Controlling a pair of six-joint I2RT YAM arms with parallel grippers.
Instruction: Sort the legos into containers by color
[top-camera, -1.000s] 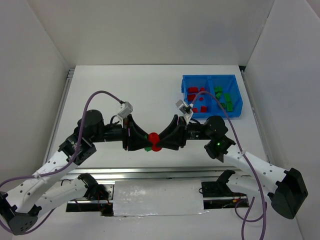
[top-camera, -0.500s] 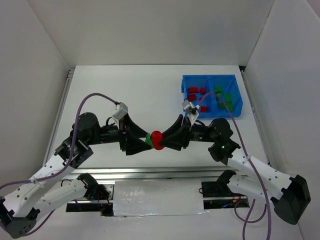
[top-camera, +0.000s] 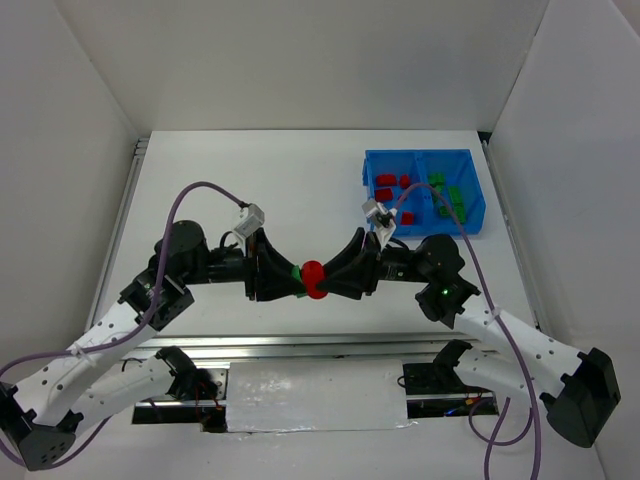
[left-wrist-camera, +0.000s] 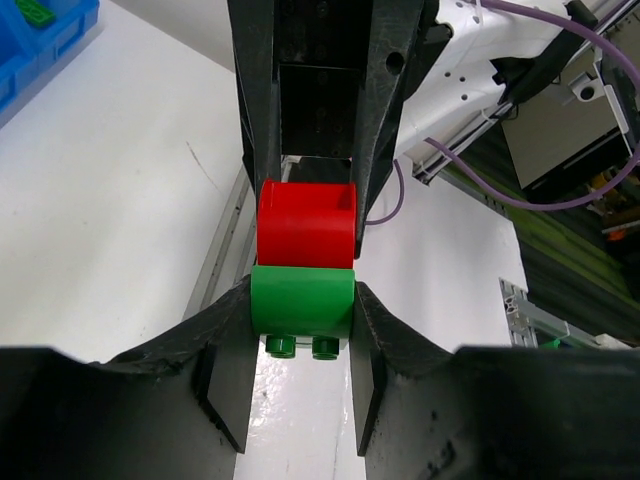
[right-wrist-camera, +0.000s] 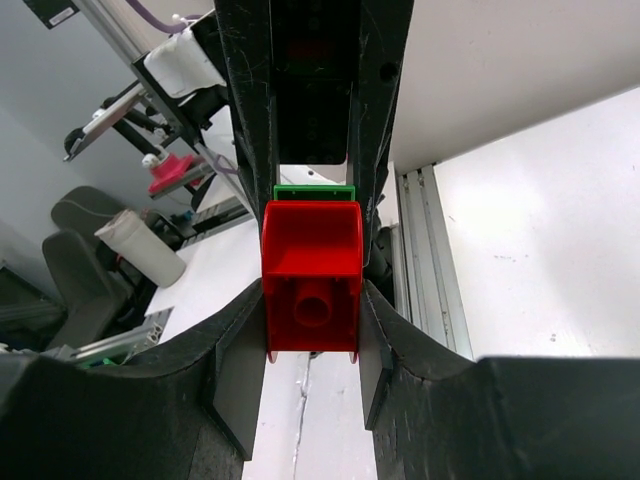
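My right gripper will next pull away from the green lego. Red legos are in one blue container, so my right gripper will then swing outward over that container's far end (top-camera: 394, 169).
A green lego (left-wrist-camera: 302, 297) and a red lego (left-wrist-camera: 306, 225) are stuck together end to end, held above the table's near middle. My left gripper (left-wrist-camera: 302, 296) is shut on the green one, whose studs point back at the camera. My right gripper (right-wrist-camera: 312, 300) is shut on the red lego (right-wrist-camera: 311, 275), with the green lego (right-wrist-camera: 314, 191) just showing beyond it. From above, the left gripper (top-camera: 294, 281) and right gripper (top-camera: 324, 281) meet tip to tip at the red lego (top-camera: 313, 279). The blue containers (top-camera: 420, 153) hold several red legos (top-camera: 388, 190) on the left and green legos (top-camera: 448, 196) on the right.
An aluminium rail (top-camera: 300, 345) runs along the table's near edge, just below the grippers. Purple cables (top-camera: 205, 187) loop over both arms. White walls close in the table at the back and both sides. A corner of the blue bin (left-wrist-camera: 40, 45) shows in the left wrist view.
The left gripper drew back a little from the joined legos and has come in again onto the green one. The right gripper kept the red lego and moved slightly to the right.
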